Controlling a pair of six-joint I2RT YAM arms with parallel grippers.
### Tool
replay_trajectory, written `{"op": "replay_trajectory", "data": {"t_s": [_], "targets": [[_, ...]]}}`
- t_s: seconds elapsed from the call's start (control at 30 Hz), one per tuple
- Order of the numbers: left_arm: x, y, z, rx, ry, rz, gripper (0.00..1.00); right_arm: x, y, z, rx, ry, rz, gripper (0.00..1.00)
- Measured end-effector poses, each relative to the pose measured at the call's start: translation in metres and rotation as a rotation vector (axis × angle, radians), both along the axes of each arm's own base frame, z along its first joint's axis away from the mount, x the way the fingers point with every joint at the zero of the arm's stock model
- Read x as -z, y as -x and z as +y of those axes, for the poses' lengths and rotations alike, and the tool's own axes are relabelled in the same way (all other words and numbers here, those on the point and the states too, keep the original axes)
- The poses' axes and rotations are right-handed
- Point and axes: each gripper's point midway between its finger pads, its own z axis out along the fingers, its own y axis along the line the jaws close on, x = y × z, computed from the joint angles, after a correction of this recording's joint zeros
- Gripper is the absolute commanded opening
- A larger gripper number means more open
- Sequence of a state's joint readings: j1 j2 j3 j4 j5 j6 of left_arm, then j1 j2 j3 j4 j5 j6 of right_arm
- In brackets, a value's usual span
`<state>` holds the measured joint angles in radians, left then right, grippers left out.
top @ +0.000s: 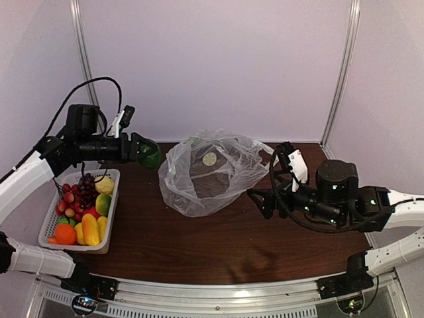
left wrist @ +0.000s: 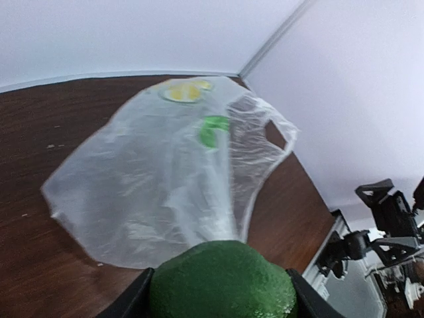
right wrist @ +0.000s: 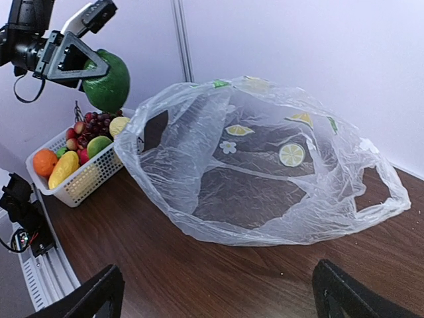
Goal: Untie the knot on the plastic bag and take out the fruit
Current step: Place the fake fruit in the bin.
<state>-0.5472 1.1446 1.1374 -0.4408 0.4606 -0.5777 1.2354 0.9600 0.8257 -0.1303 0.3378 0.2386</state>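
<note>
The other fruit already lies in the white slotted basket; my left gripper will next swing back and left in the overhead view and lower over the basket.
The plastic bag (top: 209,175) lies slack and open on the brown table, printed with lemon slices, and I see no fruit inside it. No knot shows; its loop handles (right wrist: 377,195) hang loose and apart. A round green fruit (left wrist: 222,281) is up in the air left of the bag, with my left gripper (top: 147,151) shut on it, one finger on each side. My right gripper (right wrist: 218,298) hovers high over the table just right of the bag (right wrist: 265,165), jaws wide open and empty.
A white slotted basket (top: 46,228) stands at the table's left edge, below the left arm. It holds fruit (top: 86,205): grapes, red pieces, an orange and yellow and green ones. A metal rail (top: 218,301) runs along the near edge.
</note>
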Motion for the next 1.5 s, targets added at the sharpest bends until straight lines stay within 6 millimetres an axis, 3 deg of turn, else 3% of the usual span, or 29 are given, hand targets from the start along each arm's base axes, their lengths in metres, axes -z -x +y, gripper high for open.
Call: {"op": "replay_trajectory", "data": {"t_s": [0.1, 0.23, 0.4, 0.53, 0.63, 0.87, 1.03, 1.17, 1.37, 1.5], "targets": [[0.009, -0.026, 0.062, -0.159, -0.063, 0.005, 0.37, 0.012, -0.013, -0.013, 0.067, 0.016, 0.026, 1.00], [0.037, -0.039, 0.126, -0.333, -0.123, 0.064, 0.37, 0.027, -0.036, -0.037, 0.170, 0.032, 0.061, 1.00], [0.083, -0.035, 0.202, -0.578, -0.157, 0.172, 0.38, 0.037, -0.050, -0.062, 0.253, 0.032, 0.086, 1.00], [0.126, -0.015, 0.251, -0.796, -0.142, 0.275, 0.38, 0.039, -0.054, -0.078, 0.293, 0.019, 0.091, 1.00], [0.139, -0.001, 0.263, -0.896, -0.129, 0.301, 0.37, 0.041, -0.055, -0.089, 0.315, 0.012, 0.096, 1.00], [0.121, 0.016, 0.294, -1.128, -0.132, 0.216, 0.38, 0.044, -0.056, -0.101, 0.342, 0.006, 0.099, 1.00], [0.131, 0.027, 0.315, -1.252, -0.200, 0.255, 0.41, 0.047, -0.057, -0.103, 0.343, 0.011, 0.106, 1.00], [0.146, 0.031, 0.323, -1.290, -0.255, 0.321, 0.51, 0.048, -0.058, -0.103, 0.344, 0.010, 0.108, 1.00], [0.153, 0.032, 0.327, -1.305, -0.281, 0.344, 0.65, 0.048, -0.058, -0.104, 0.346, 0.008, 0.110, 1.00], [0.156, 0.033, 0.328, -1.310, -0.292, 0.355, 0.85, 0.048, -0.059, -0.104, 0.348, 0.008, 0.111, 1.00]]}}
